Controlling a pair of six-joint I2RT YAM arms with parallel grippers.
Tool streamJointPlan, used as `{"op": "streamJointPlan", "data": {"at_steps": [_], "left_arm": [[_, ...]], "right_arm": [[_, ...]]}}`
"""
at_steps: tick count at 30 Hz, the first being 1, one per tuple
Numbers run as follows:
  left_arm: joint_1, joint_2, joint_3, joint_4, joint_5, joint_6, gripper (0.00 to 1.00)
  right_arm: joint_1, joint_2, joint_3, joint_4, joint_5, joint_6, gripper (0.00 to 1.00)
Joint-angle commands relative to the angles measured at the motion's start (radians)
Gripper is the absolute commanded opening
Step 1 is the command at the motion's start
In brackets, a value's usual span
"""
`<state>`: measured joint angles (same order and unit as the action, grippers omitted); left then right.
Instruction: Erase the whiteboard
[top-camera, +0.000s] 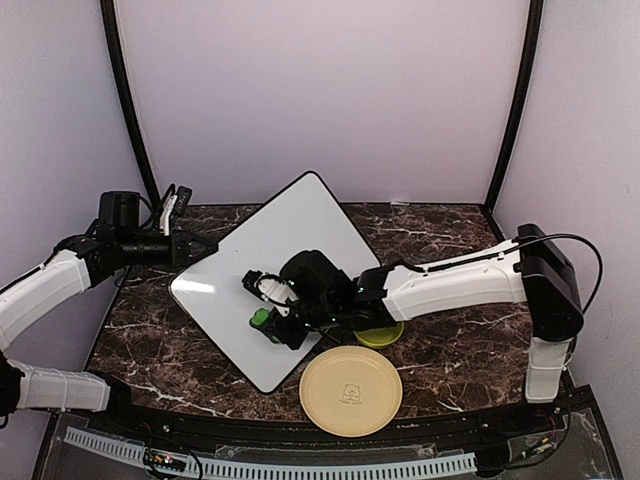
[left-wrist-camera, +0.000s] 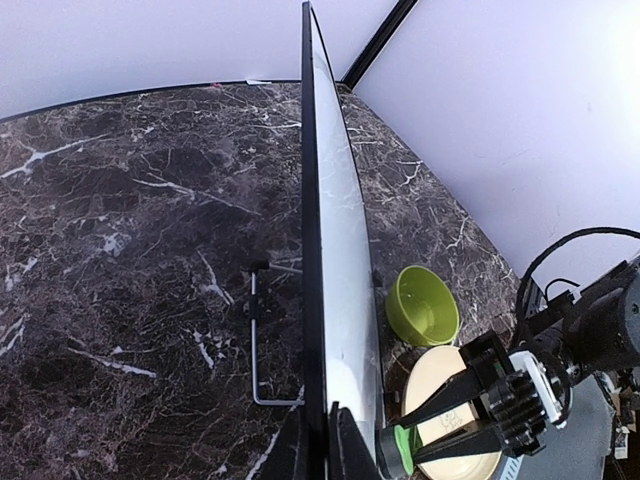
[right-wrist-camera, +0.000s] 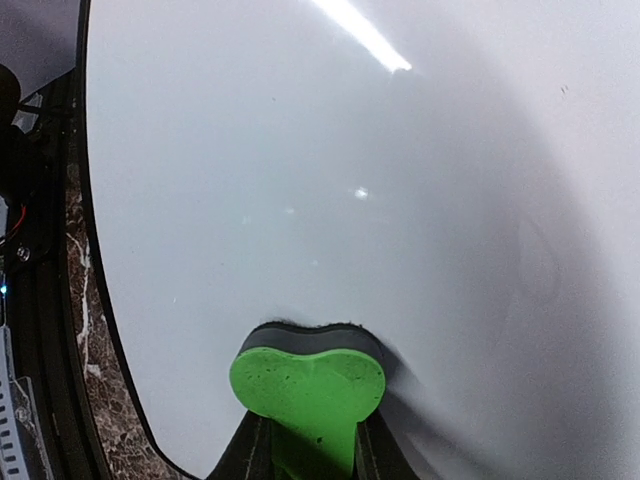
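Observation:
Marble beside the bowl lies right of my right gripper in the top view: I will carry the eraser (top-camera: 260, 318) that way off the line-free board, lower and release it.
The whiteboard (top-camera: 290, 250) is a large white board with a thin black rim, held up at a tilt, rotated like a diamond, above the marble table; no marker lines show on it. My left gripper (top-camera: 196, 248) is shut on its left edge; in the left wrist view the board (left-wrist-camera: 340, 270) stands edge-on between my fingers (left-wrist-camera: 345, 450). My right gripper (top-camera: 268, 322) is shut on a green foam eraser (top-camera: 260, 318) with a dark felt face, pressed against the board near its lower part. In the right wrist view the eraser (right-wrist-camera: 308, 385) touches the white surface (right-wrist-camera: 330, 170).
A round beige plate (top-camera: 351, 390) lies at the front of the table, just right of the board's lower corner. A lime green bowl (left-wrist-camera: 424, 305) sits behind it, partly under my right arm. A metal wire stand (left-wrist-camera: 258, 350) lies under the board.

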<state>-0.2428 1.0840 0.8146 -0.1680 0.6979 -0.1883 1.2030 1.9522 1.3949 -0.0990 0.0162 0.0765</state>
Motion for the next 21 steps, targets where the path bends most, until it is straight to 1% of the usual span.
{"op": "streamJointPlan", "data": {"at_steps": [1, 5, 11, 20, 21], "left_arm": [[-0.035, -0.019, 0.006, -0.007, 0.069, 0.06, 0.0], [-0.035, -0.016, 0.013, -0.009, 0.059, 0.055, 0.0], [-0.035, -0.006, 0.029, -0.001, 0.038, 0.029, 0.0], [-0.035, 0.023, 0.072, -0.026, -0.002, 0.009, 0.0], [-0.035, 0.025, 0.075, -0.025, -0.01, 0.006, 0.02]], "right_arm": [[-0.095, -0.02, -0.118, 0.016, 0.1, 0.051, 0.0], [-0.183, -0.069, -0.164, 0.037, 0.103, 0.049, 0.0], [-0.281, -0.087, -0.182, 0.051, 0.071, 0.043, 0.0], [-0.337, -0.109, -0.164, 0.052, 0.028, 0.034, 0.0], [-0.339, -0.114, -0.161, 0.047, 0.028, 0.031, 0.0]]}}
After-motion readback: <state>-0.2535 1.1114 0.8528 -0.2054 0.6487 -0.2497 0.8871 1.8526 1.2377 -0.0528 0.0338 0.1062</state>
